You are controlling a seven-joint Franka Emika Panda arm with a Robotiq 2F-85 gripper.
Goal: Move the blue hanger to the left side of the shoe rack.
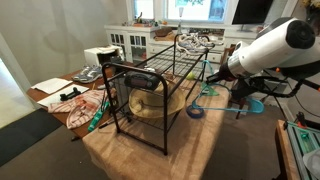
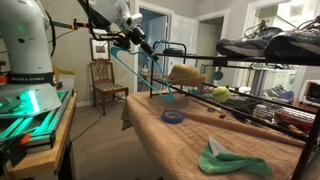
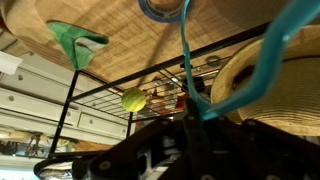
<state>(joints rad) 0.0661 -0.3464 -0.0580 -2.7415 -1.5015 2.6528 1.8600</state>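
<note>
My gripper turns along the rack's near top rod next, eases outward and releases the hanger there, since the rod lies outward and slants.
The blue hanger (image 2: 148, 76) is a thin turquoise hanger that hangs from my gripper (image 2: 133, 45), above the table beside the shoe rack (image 2: 250, 62). In the wrist view its rods (image 3: 188, 55) run up from my shut fingertips (image 3: 197, 118). In an exterior view the hanger (image 1: 210, 90) shows just off the end of the black wire rack (image 1: 150, 75), with my gripper (image 1: 240, 90) behind it. The rack's rods also cross the wrist view (image 3: 100, 95).
A dark-blue roll (image 2: 173, 117) lies on the tan cloth under the hanger. A green cloth (image 2: 232, 160) lies near the table's front. A straw hat (image 2: 183, 75) and a yellow ball (image 2: 220, 93) sit in the rack. Shoes rest on top. A wooden chair (image 2: 103, 78) stands behind.
</note>
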